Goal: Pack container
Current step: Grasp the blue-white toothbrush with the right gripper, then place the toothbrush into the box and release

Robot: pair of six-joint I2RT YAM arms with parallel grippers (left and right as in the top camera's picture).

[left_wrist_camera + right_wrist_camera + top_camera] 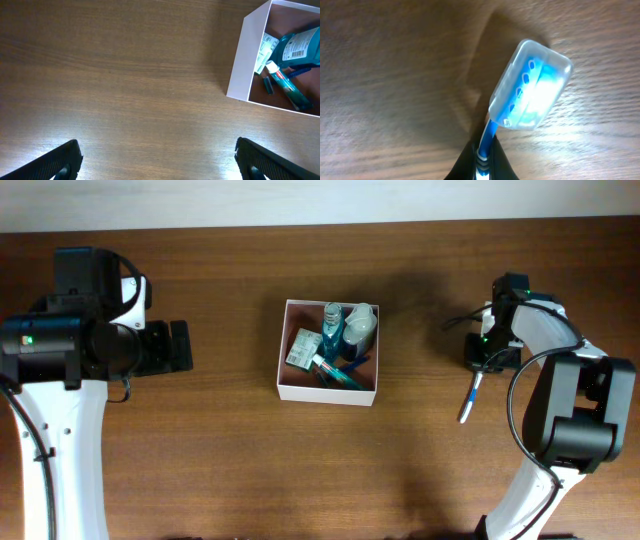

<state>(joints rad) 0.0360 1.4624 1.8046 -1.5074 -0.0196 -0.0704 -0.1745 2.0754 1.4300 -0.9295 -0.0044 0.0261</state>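
Observation:
My right gripper next carries and turns the toothbrush (470, 398) up and over the part along the container's near side (306, 379) for release, where its bare bottom shows.
The container (326, 393) is a square white-walled box at the table's middle, holding a blue bottle (333, 325), a white bottle (360, 325), a toothpaste tube (335, 370) and a green-white soap packet (301, 347). It also shows at the top right of the left wrist view (240, 55). My right gripper (487, 360) is shut on a blue toothbrush (470, 398), right of the container. In the right wrist view the gripper (482, 160) holds the handle and the clear-capped head (530, 87) hangs over the wood. My left gripper (180, 345) (157, 165) is open and empty, left of the container.
The brown wooden table (200, 460) runs to a pale wall at the far edge. The white arm bases stand at the near left and near right corners.

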